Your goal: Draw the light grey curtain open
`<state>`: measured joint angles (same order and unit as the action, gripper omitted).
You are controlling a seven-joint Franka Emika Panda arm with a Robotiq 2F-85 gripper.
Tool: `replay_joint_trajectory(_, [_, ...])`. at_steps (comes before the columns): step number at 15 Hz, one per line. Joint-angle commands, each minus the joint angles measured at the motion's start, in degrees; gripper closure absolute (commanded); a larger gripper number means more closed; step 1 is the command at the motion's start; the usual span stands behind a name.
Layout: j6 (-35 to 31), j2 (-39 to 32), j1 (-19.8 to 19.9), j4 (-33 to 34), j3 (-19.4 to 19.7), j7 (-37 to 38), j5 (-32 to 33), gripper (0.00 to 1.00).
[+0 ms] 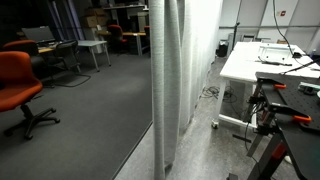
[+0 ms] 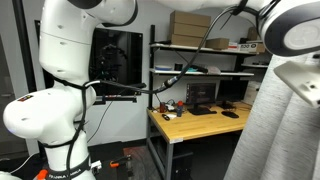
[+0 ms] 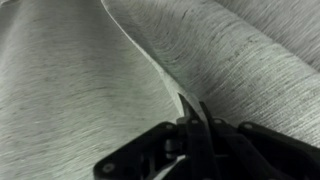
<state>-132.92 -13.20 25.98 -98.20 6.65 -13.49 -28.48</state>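
Next, my gripper moves back toward the base and parts its pressed fingers to release the curtain's fold edge (image 3: 174,84), because the light grey curtain already hangs gathered.
The light grey curtain (image 1: 170,80) hangs in a gathered bunch of deep folds in the middle of the room, reaching the floor. It also shows at the lower right of an exterior view (image 2: 270,135). In the wrist view its ribbed fabric (image 3: 80,90) fills the picture, with one fold edge running down into my gripper (image 3: 191,108). The two dark fingers are pressed together on that curtain edge. The gripper itself does not show in either exterior view; only the white arm (image 2: 60,60) does.
A white desk (image 1: 262,62) with cables stands right of the curtain, with a black stand with red clamps (image 1: 272,112) in front of it. An orange office chair (image 1: 20,85) stands at the left on grey carpet. A wooden bench and shelves (image 2: 195,120) stand behind the arm.
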Motion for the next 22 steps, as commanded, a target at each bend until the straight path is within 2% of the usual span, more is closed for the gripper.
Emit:
replay_joint_trajectory(1, [1.63, 8.63, -4.85, -13.18, -0.58, -5.61, -0.3, 0.99])
replay_joint_trajectory(6, [5.52, 14.2, -11.05, -18.77, 0.06, -8.44, 3.17, 0.99])
replay_joint_trajectory(7, [6.31, 14.87, -11.82, -19.37, 0.27, -8.33, 4.45, 0.72])
replay_joint_trajectory(8, [7.32, 15.71, -12.39, -20.0, 0.44, -8.53, 5.9, 0.71])
replay_joint_trajectory(9, [8.41, 16.47, -12.92, -21.28, 0.55, -8.93, 7.38, 0.66])
replay_joint_trajectory(17, [13.07, 21.6, -16.84, -31.2, -0.59, -13.63, 16.55, 0.05])
replay_joint_trajectory(18, [13.93, 22.78, -17.7, -32.34, -0.88, -14.31, 17.12, 0.01])
replay_joint_trajectory(22, [17.82, 28.52, -21.74, -35.9, -2.26, -16.11, 17.24, 0.0])
